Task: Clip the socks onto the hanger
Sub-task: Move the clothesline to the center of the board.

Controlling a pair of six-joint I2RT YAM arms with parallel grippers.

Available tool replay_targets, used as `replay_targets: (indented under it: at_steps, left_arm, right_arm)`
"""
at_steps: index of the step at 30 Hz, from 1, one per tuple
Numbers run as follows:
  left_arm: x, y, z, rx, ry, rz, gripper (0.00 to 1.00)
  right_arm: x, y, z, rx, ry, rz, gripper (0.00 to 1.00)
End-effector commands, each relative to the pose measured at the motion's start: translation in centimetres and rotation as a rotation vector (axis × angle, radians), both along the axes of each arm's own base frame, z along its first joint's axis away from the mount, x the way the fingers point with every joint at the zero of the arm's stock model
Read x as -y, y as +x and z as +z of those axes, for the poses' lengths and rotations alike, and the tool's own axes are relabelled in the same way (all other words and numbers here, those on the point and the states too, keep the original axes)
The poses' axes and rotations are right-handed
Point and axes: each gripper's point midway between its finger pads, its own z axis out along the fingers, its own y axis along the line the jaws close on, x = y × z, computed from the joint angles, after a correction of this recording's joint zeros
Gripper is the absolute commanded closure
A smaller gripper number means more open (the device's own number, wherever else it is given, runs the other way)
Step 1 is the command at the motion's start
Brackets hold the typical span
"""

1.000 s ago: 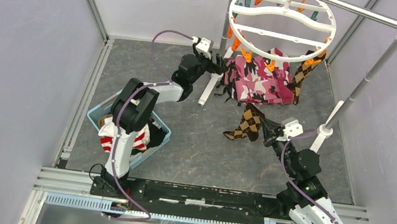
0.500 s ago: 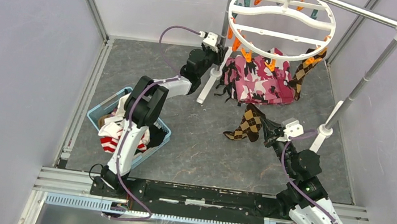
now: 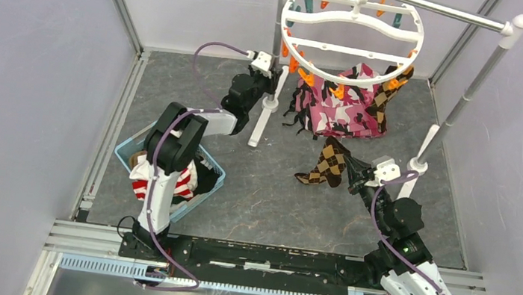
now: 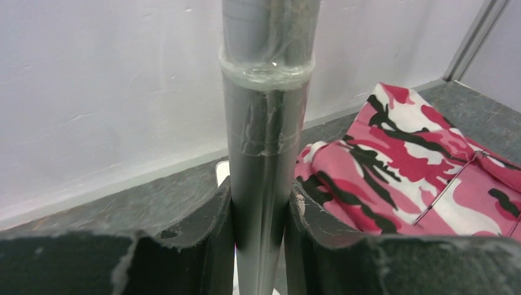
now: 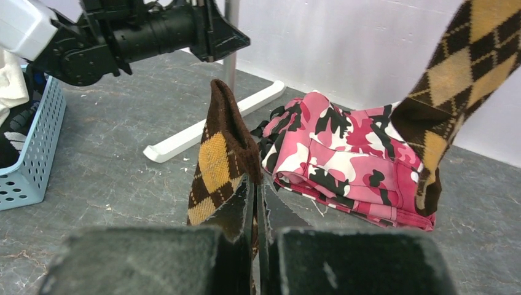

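Observation:
My left gripper should next slide the pole left in the top view, over bare floor beyond the basket, and release it, since the hanger (image 3: pixel 351 52) hangs off-centre.
The hanger (image 3: pixel 351 52), a white ring with orange and teal pins, hangs from the silver rail (image 3: pixel 441 11) at the back. One brown argyle sock (image 3: pixel 381 94) (image 5: pixel 454 74) dangles from its rim. A second argyle sock (image 3: pixel 326 164) (image 5: pixel 221 147) is pinched at one end by my shut right gripper (image 3: pixel 351 175) (image 5: pixel 255 190), the rest hanging in the air. My left gripper (image 3: pixel 266 82) (image 4: pixel 258 203) is shut on the stand's left pole (image 4: pixel 267 123), both fingers pressed against it. Red-and-white striped socks (image 3: pixel 144 187) lie in the basket.
A pink camouflage cloth (image 3: pixel 338 112) (image 5: pixel 344 153) lies under the hanger. The blue basket (image 3: pixel 130 148) sits beneath my left arm. The stand's white foot (image 3: pixel 261 125) and its right pole (image 3: pixel 460 97) rise from the grey floor.
My left gripper reached the left pole and closed on it. The stand with rail and hanger has since shifted to the left. The right arm and its sock stayed put.

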Motion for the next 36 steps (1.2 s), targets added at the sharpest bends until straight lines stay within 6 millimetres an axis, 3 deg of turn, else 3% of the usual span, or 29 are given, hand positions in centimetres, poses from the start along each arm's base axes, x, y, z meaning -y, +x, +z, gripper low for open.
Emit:
replay_targets:
  at_steps: [1,8,15,19,28,32,36]
  left_arm:
    - [-5.8,-0.7,6.5,0.137,-0.053,0.106,0.92]
    - [-13.3,-1.7,5.3,0.118,-0.031,0.211,0.92]
    - [-17.6,-1.0,4.9,0.109,-0.017,0.272,0.91]
    - [-18.6,-0.7,5.4,0.110,-0.030,0.266,0.86]
    - [-18.1,-0.7,7.6,0.110,-0.098,0.217,0.50]
    - [-18.0,-2.5,8.8,0.079,-0.213,0.194,0.37]
    - [-17.6,-5.8,9.3,0.030,-0.332,0.142,0.27]
  right_arm:
    - [0.3,0.0,0.5,0.014,0.019,-0.015,1.00]
    - [0.1,0.0,0.5,0.012,0.019,-0.006,1.00]
    - [0.0,0.1,0.3,0.006,0.018,-0.008,1.00]
    - [0.1,0.2,0.0,0.001,0.013,-0.014,1.00]
    - [0.2,0.3,0.0,0.004,0.010,-0.021,1.00]
    - [1.0,0.6,0.0,-0.003,0.014,-0.068,1.00]
    - [1.7,0.9,0.2,-0.004,0.030,-0.111,1.00]
